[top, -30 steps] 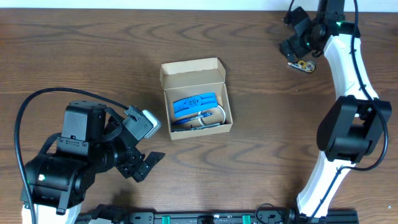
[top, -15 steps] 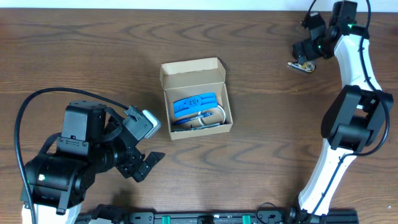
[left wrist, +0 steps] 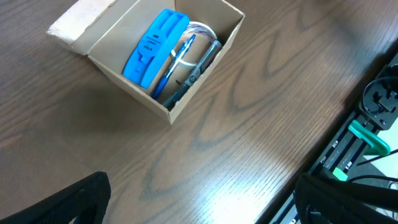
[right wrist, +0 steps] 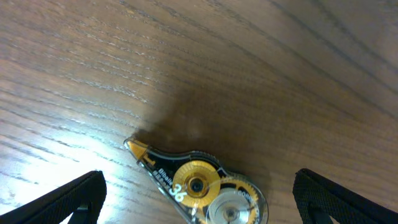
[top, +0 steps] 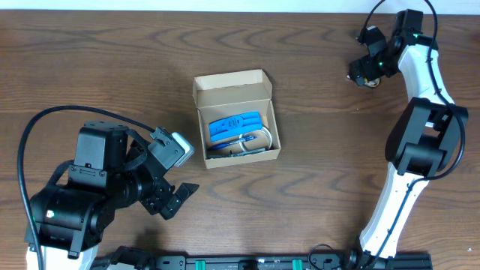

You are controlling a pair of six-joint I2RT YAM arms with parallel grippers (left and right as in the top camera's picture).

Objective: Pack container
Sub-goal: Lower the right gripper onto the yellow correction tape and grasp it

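The wide round body [top: 371, 82] [right wrist: 214, 193] of the correction tape dispenser lies flat below the open fingers, so my right gripper moves down onto it next and closes.
The container [top: 231, 84], a tan cardboard box with its flap lid folded back, sits open at the table's middle. Inside lie a blue flat packet [top: 235, 124], pens [left wrist: 186, 74] and a coiled white cable [left wrist: 200, 30]; the left wrist view shows the box wall [left wrist: 124, 93] at upper left. My left gripper [top: 178, 199] is open to the lower left of the box, over bare wood [left wrist: 205, 205]. My right gripper [top: 366, 67] hangs open at the far right corner, its fingers either side of a clear and gold correction tape dispenser [right wrist: 199, 186] lying flat on the table.
The table's front edge and a black rail with green clips [left wrist: 367, 137] run along the right of the left wrist view. The white right arm [top: 420, 112] stretches along the table's right side. The left arm's black wrist and gripper fill the lower left.
The right arm has swung right and down toward the table, bringing its gripper over the correction tape. The left arm and the box have not moved.
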